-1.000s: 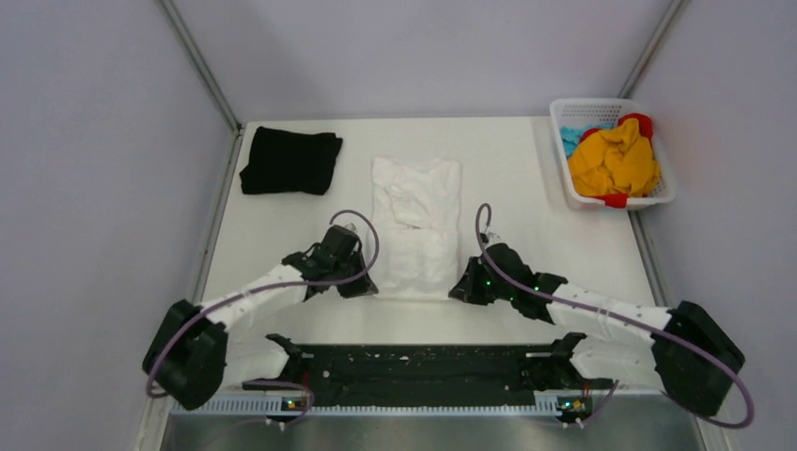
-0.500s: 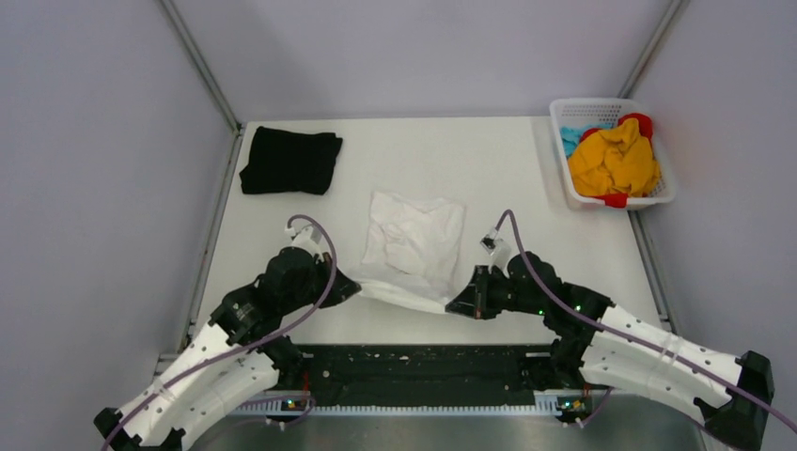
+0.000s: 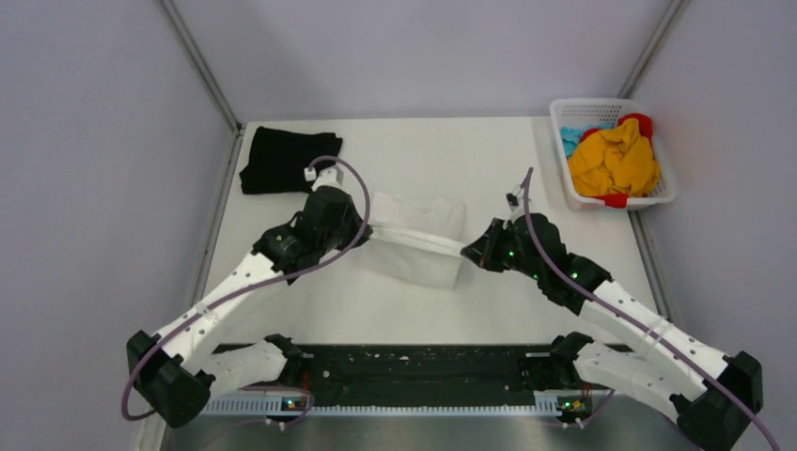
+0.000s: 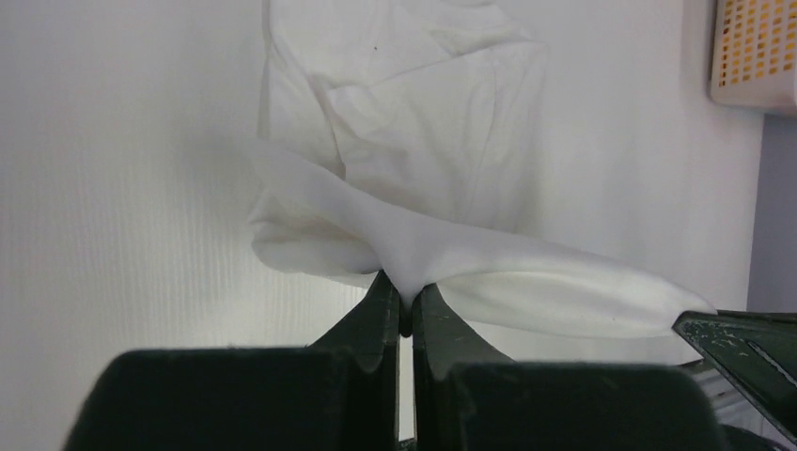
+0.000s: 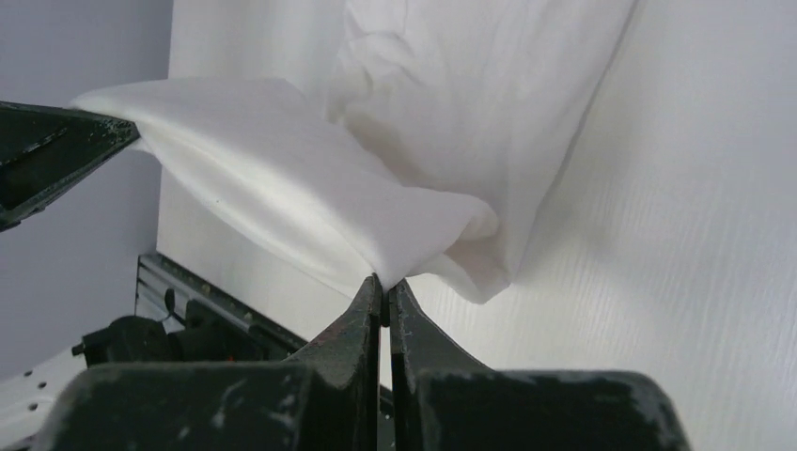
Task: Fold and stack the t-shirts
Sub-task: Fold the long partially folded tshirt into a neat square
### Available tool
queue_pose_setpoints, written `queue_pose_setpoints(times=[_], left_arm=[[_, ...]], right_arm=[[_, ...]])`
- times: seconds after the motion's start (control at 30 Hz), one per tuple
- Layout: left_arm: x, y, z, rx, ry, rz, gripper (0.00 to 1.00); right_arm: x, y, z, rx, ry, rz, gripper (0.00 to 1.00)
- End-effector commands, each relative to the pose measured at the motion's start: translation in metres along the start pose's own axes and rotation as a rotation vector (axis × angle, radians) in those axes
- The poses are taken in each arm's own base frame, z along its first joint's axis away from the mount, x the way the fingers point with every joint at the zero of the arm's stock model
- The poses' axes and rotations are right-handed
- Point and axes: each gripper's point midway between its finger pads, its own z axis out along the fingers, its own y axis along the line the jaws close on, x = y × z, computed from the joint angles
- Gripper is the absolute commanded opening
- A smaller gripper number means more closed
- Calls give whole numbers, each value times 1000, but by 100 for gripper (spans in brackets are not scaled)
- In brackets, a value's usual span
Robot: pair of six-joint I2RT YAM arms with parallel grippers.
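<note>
The lifted hem stops short of the shirt's far corner [image 3: 380, 199] by the black t-shirt [image 3: 287, 160], so I will move my left gripper outward and down over that corner and release.
The white t-shirt [image 3: 414, 246] lies partly folded at the table's middle. My left gripper [image 3: 365, 228] is shut on its left near corner and my right gripper [image 3: 467, 250] is shut on its right near corner. Together they hold the near hem lifted and stretched over the rest of the shirt. The left wrist view shows the pinched white cloth [image 4: 442, 254] at my left gripper [image 4: 406, 293]. The right wrist view shows the same cloth [image 5: 310, 207] at my right gripper [image 5: 385, 282]. The black t-shirt [image 3: 287, 160] lies folded at the back left.
A white lattice basket [image 3: 570, 167] with yellow, red and blue cloth stands at the back right; its corner shows in the left wrist view [image 4: 752, 56]. A black rail [image 3: 423, 371] runs along the near edge. Grey walls enclose the table.
Both grippers have carried the white t-shirt's near hem up and away from the bases, over the shirt's far half. The shirt now looks shorter. The black t-shirt has not moved.
</note>
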Motion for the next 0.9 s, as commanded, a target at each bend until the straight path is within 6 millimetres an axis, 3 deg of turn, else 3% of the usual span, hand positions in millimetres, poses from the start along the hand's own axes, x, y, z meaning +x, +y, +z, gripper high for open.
queue_pose_setpoints(times=[0.0, 0.3, 0.6, 0.67, 0.73, 0.8, 0.83, 0.87], left_arm=[[-47, 2, 27, -34, -91, 16, 0], [-70, 19, 98, -75, 9, -7, 0], [-67, 38, 167, -122, 190, -25, 1], [-65, 44, 181, -128, 229, -36, 16], [-62, 46, 195, -116, 261, -48, 44], [-68, 41, 201, -84, 266, -50, 63], [-72, 39, 202, -77, 258, -45, 70], [-76, 37, 202, -68, 249, -39, 85]], right_arm=[[-41, -3, 12, 24, -87, -29, 0], [-60, -32, 71, 61, -60, 36, 0], [-79, -60, 114, 134, -90, 51, 0], [-83, -70, 123, 168, -103, 61, 12], [-89, -77, 132, 190, -121, 59, 48], [-97, -81, 142, 202, -131, 54, 66], [-100, -80, 145, 203, -131, 45, 70], [-102, -79, 147, 203, -131, 34, 71]])
